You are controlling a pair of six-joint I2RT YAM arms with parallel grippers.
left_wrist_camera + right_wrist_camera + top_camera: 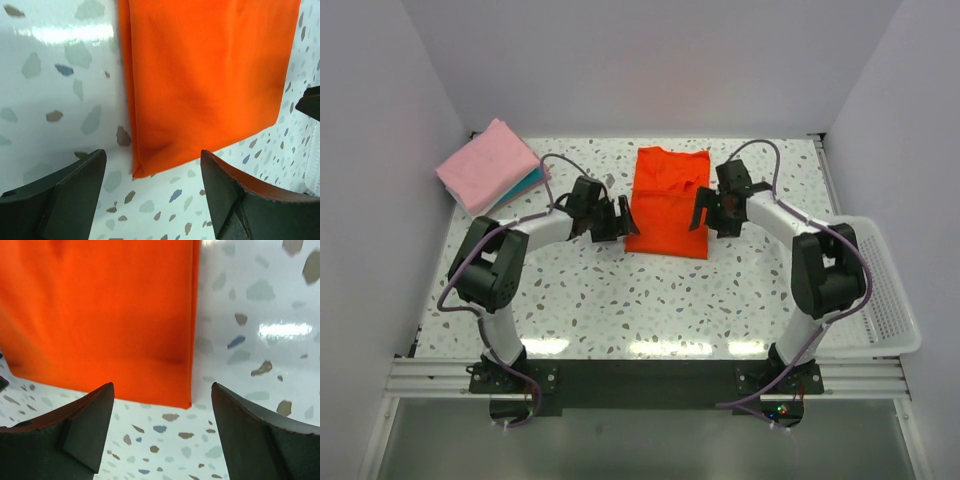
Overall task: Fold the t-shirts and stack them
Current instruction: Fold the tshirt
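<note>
My right gripper lowers and draws back onto the t-shirt's near corner on the basket side next, since that corner lies flat below its open fingers.
The orange-red t-shirt (668, 201) lies flat on the table's middle, folded lengthwise into a tall rectangle. My left gripper (626, 217) is open and empty at its near left corner (142, 170). My right gripper (701, 213) is open and empty at its near right corner (186, 401). Both grippers hover just off the cloth. A folded pink shirt (486, 165) lies on a folded teal shirt (528, 185) at the far left.
A white mesh basket (882, 290) hangs over the table's right edge. White walls close in the back and both sides. The speckled tabletop (650, 300) stretches between the shirt and the arm bases.
</note>
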